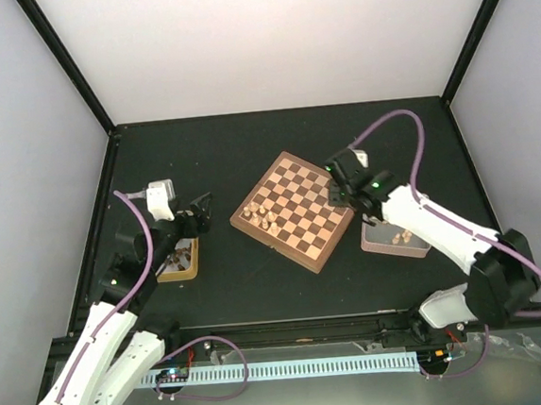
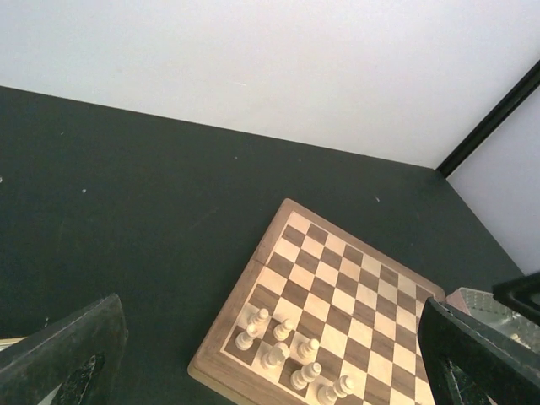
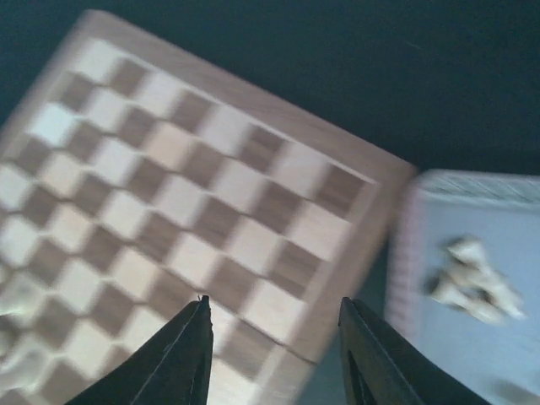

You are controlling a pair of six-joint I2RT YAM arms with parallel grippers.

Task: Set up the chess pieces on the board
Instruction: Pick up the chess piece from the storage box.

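Observation:
My right gripper moves back off the board's corner next, then down onto a pale piece still in the grey tray.
The chessboard (image 1: 295,210) lies tilted on the black table. Several pale chess pieces (image 1: 259,213) stand in its left corner, also seen in the left wrist view (image 2: 295,359). More pale pieces (image 1: 402,237) lie in the grey tray (image 1: 376,242) right of the board, also in the right wrist view (image 3: 471,281). My right gripper (image 1: 338,195) is open and empty over the board's right corner (image 3: 274,308). My left gripper (image 1: 200,209) is open and empty, left of the board, above the yellow-wood tray (image 1: 189,271).
The yellow-wood tray holds dark brown pieces (image 1: 176,261). Black frame posts stand at the table's far corners. The board (image 2: 337,312) fills the lower right of the left wrist view, with the grey tray's corner (image 2: 485,304) beyond it.

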